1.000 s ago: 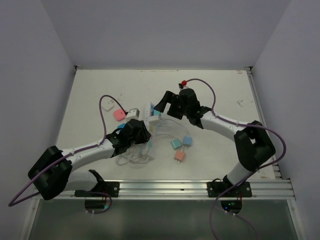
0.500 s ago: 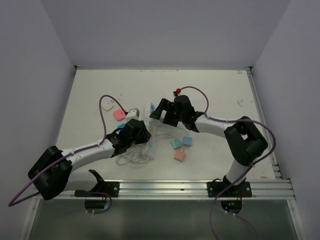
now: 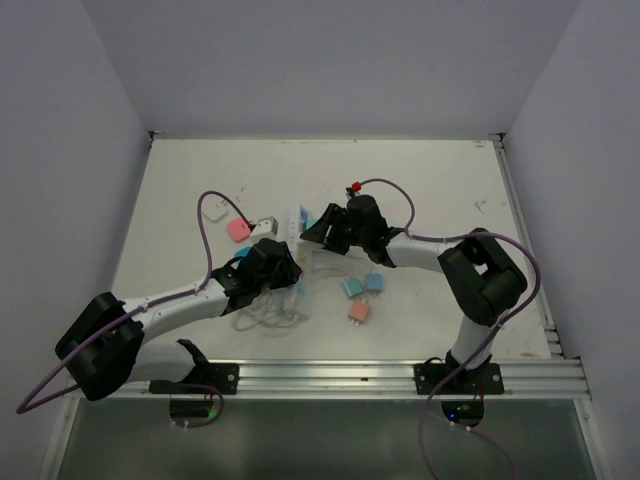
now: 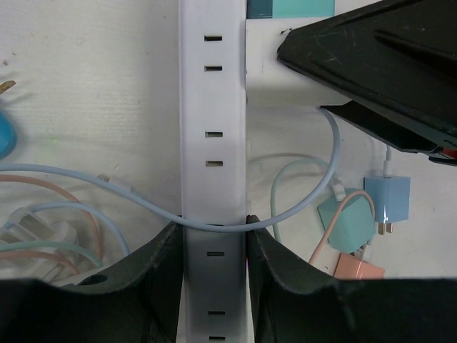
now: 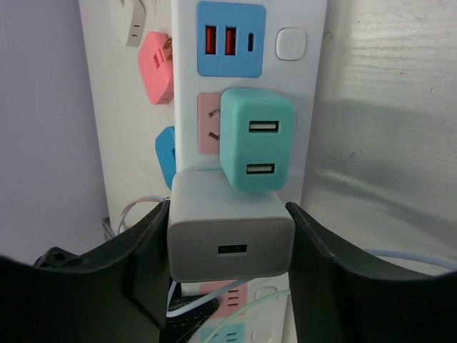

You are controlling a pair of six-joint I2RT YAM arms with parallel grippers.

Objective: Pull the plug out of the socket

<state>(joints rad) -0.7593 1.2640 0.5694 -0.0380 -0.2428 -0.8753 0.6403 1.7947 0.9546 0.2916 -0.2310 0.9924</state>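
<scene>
My right gripper should move to the right off the socket [image 4: 212, 107], then go down beside the blue cube and let go, because that cube is to its right in the top view.
The socket [image 4: 212, 107] is a long white power strip lying on the table, also visible from above [image 3: 297, 218] and in the right wrist view [image 5: 300, 93]. My left gripper [image 4: 212, 232] is shut on the socket's two long sides, low on its body [image 3: 285, 270]. A white plug cube [image 5: 230, 229] stands plugged into the socket, beside a teal two-port plug [image 5: 255, 139]. My right gripper [image 5: 227, 209] is shut on the white plug, one finger pressed to each side. From above, the right gripper [image 3: 312, 235] hides this plug.
A pale blue cable [image 4: 300, 207] lies across the socket at the left fingertips. Loose cubes lie to the right: blue [image 3: 375, 282], teal [image 3: 351, 288], pink [image 3: 358, 312]. A pink plug [image 3: 238, 229] and a white one [image 3: 266, 223] lie left. Tangled cables [image 3: 265, 315] sit near the left arm.
My right gripper has moved left and down over the socket and closed from wide open onto the white plug. The left gripper has kept its hold on the socket.
</scene>
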